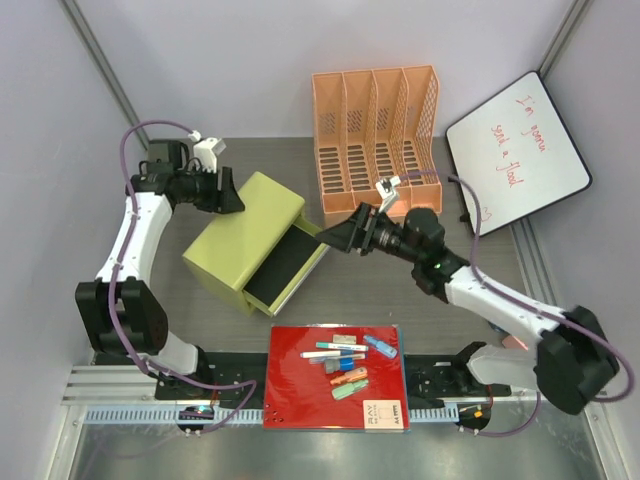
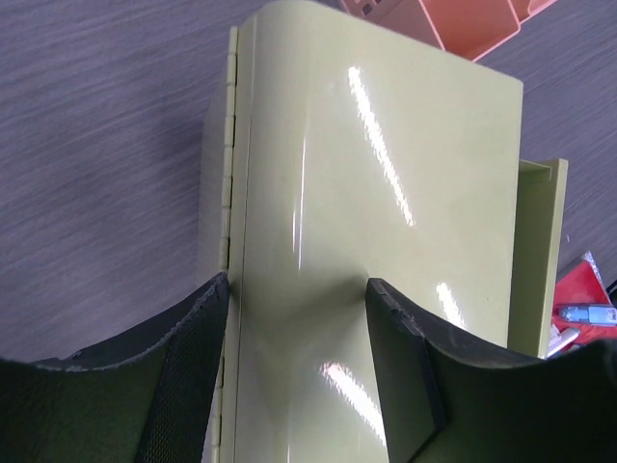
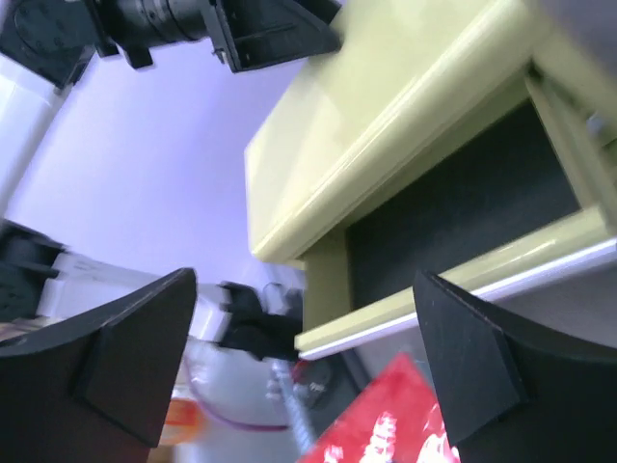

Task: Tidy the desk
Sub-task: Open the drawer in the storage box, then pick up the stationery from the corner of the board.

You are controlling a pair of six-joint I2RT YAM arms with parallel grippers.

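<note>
My right gripper will next come back from the drawer, tip downward and lower over the blue stick, since the drawer is already open and empty.
The desk is dark grey wood-grain. A lime-green drawer cabinet sits on it at an angle, its drawer pulled out toward the right. My left gripper rests on the cabinet's back top edge. In the left wrist view its fingers are apart and its tips touch the glossy cabinet top, holding nothing. My right gripper hovers just off the drawer's front. In the right wrist view the right gripper stands wide open, facing the dark drawer interior.
An orange mesh file rack stands behind the cabinet. A whiteboard leans at the back right. A red folder lies at the near edge, carrying pens and markers and a blue stick.
</note>
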